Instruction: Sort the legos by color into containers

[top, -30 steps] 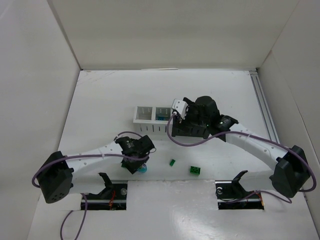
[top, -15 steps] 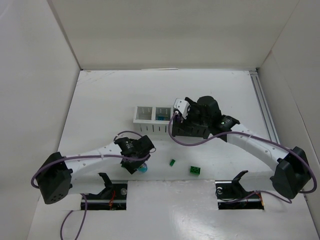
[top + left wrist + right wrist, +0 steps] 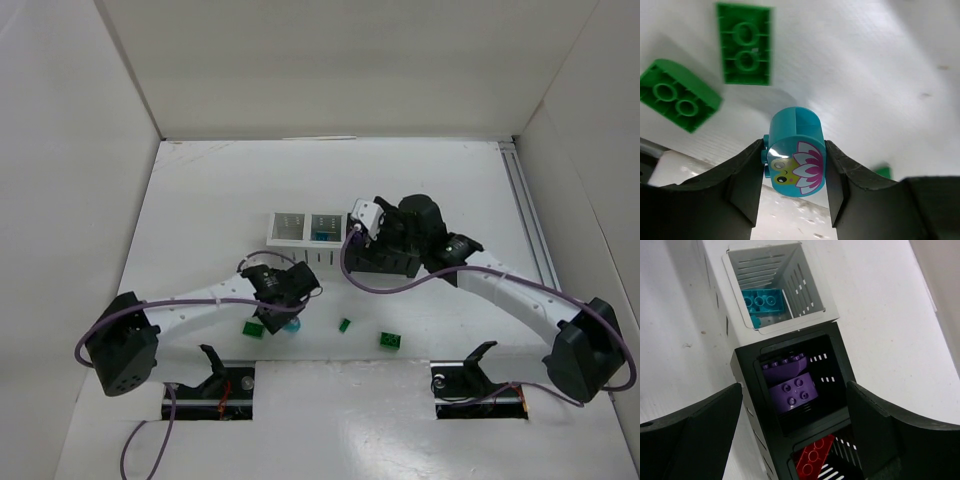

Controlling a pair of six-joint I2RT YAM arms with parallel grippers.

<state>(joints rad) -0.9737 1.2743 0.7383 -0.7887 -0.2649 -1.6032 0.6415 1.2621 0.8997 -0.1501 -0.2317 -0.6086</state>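
Note:
The white bin of matching teal legos is outward of my left gripper. My left gripper will next lift the lego, carry it outward over that bin and let go of it.
My left gripper is shut on a teal rounded lego with a frog and flower print, held just above the table; it shows in the top view under the left gripper. Two green legos lie beyond it, and a third shows small. In the top view green legos lie on the table. My right gripper is open and empty above a black bin holding purple legos.
A white bin holds teal legos; a second black bin holds a red lego. In the top view an empty-looking white bin stands left of the teal one. White walls enclose the table.
My left gripper has moved right and slightly away from the bases with the teal lego, uncovering a green lego at its left. The right gripper shifted slightly over the black bins.

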